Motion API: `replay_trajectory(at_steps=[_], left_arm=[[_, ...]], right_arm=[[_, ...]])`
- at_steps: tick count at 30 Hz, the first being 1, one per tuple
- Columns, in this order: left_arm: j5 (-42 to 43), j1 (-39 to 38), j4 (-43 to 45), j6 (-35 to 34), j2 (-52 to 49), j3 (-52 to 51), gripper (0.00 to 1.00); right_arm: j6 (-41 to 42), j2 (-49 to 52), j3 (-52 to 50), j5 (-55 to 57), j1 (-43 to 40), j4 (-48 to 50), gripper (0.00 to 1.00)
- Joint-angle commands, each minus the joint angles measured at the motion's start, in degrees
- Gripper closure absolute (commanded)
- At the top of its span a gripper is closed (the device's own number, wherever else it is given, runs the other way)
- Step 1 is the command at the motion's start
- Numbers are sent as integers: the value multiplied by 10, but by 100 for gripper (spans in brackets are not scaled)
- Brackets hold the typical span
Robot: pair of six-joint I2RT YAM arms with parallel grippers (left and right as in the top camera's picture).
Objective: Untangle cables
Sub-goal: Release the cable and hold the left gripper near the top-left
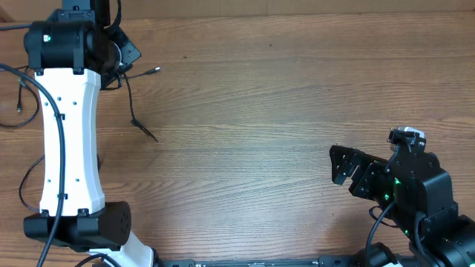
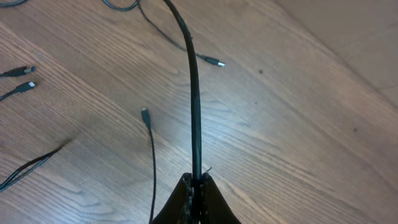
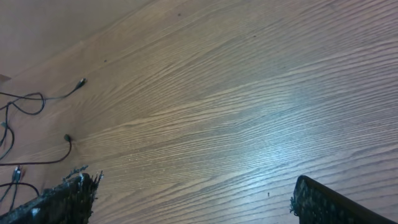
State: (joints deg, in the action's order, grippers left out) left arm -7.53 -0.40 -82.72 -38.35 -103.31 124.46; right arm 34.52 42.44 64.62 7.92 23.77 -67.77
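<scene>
Bare wood lies below my left gripper, beside the loose plug ends. My left gripper should go down toward it next and let go of the raised black cable there.
Thin black cables [image 1: 132,104] lie at the table's far left. One plug end [image 1: 154,71] points right and another end [image 1: 152,136] lies lower. My left gripper [image 1: 122,55] sits above them, partly hidden under its white arm. In the left wrist view the left gripper [image 2: 196,182] is shut on one black cable [image 2: 195,106] that runs straight up from the jaws. Loose plug ends [image 2: 215,62] [image 2: 144,112] [image 2: 25,70] lie around it. My right gripper [image 1: 337,165] stands open at the right, far from the cables, with only bare wood between its fingers [image 3: 68,199].
More cable loops [image 1: 21,104] trail off the table's left edge. In the right wrist view, distant cable ends [image 3: 81,81] [image 3: 67,138] lie at the far left. The wooden table [image 1: 260,111] stretches between the two arms.
</scene>
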Motion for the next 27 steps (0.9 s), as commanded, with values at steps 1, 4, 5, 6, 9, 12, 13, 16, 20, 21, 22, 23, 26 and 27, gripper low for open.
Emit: replay_trajectory(at_steps=[1,4,5,6,9,12,13,16,20,21,22,23,26,27], left_arm=[[-3,-4,0,15,-5,-31,96],[-4,-4,10,-7,-5,-70,95],[-4,-4,17,-17,-5,-84,96],[-4,-4,29,-27,-5,-104,96],[-3,-4,89,-58,-5,-176,96],[9,-4,150,-74,-5,-231,95],[18,-5,180,-73,-5,-254,96],[25,-5,257,-73,-5,-318,96],[-5,-5,352,-73,-5,-402,96],[-16,-5,373,-73,-5,-419,96],[-28,-4,387,-73,-5,-433,95],[-40,-3,397,-73,-5,-444,95],[-72,0,398,-65,-5,-464,54],[-72,2,395,-50,-5,-464,22]], right_arm=[[2,-2,10,6,2,1,0],[2,-2,10,6,2,1,0],[2,-2,10,6,2,1,0],[2,-2,10,6,2,1,0],[2,-2,10,6,2,1,0],[2,-2,10,6,2,1,0],[2,-2,10,6,2,1,0],[2,-2,10,6,2,1,0],[2,-2,10,6,2,1,0],[2,-2,10,6,2,1,0],[2,-2,10,6,2,1,0],[2,-2,10,6,2,1,0],[2,-2,10,6,2,1,0],[2,-2,10,6,2,1,0]])
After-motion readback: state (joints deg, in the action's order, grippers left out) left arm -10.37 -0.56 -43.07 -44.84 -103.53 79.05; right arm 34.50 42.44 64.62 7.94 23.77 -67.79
